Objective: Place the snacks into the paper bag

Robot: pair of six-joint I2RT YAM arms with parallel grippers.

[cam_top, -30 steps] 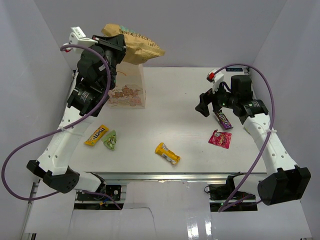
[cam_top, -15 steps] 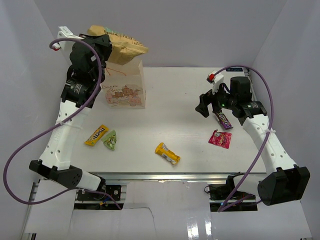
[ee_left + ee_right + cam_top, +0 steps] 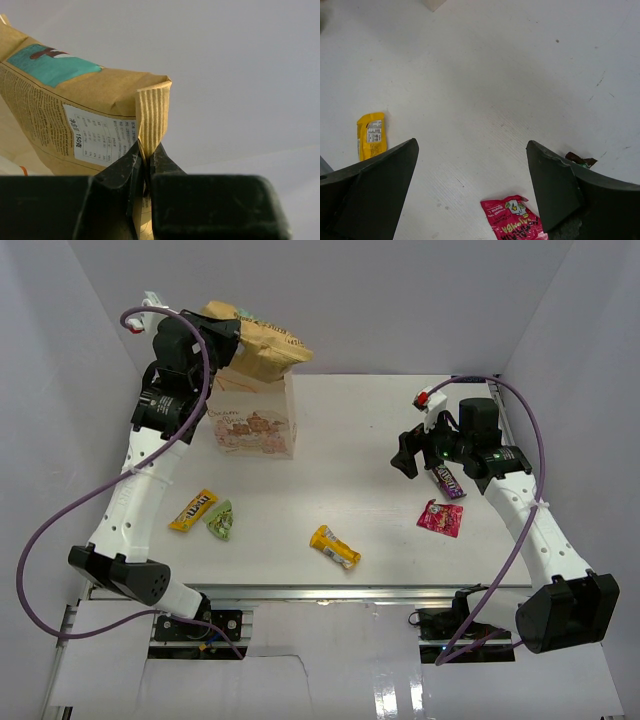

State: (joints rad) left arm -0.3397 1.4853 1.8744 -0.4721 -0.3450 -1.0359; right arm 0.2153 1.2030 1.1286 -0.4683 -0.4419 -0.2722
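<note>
The gold chip bag is still over the cream paper bag's open top [image 3: 244,383], so my left gripper will lower toward it and release the seam.
My left gripper [image 3: 226,338] is shut on the crimped end seam of the large gold chip bag [image 3: 262,344], holding it in the air just over the open top of the cream paper bag [image 3: 256,422]. In the left wrist view the seam of the chip bag [image 3: 75,100] sits pinched in the left gripper [image 3: 146,159]. My right gripper [image 3: 421,452] hovers open above the table, beside the purple bar [image 3: 447,480] and the red-pink pouch [image 3: 440,518]. Through the right gripper [image 3: 472,165] I see the pouch [image 3: 512,221] and the yellow-orange bar [image 3: 371,135].
The yellow-orange bar [image 3: 335,547] lies near the front middle. At the front left, the yellow candy packet [image 3: 193,510] and the green packet [image 3: 221,520] lie side by side. Grey walls close in the table on three sides.
The left arm swung the chip bag left, then back right and slightly lower over the paper bag's mouth. The right arm has hardly moved.
</note>
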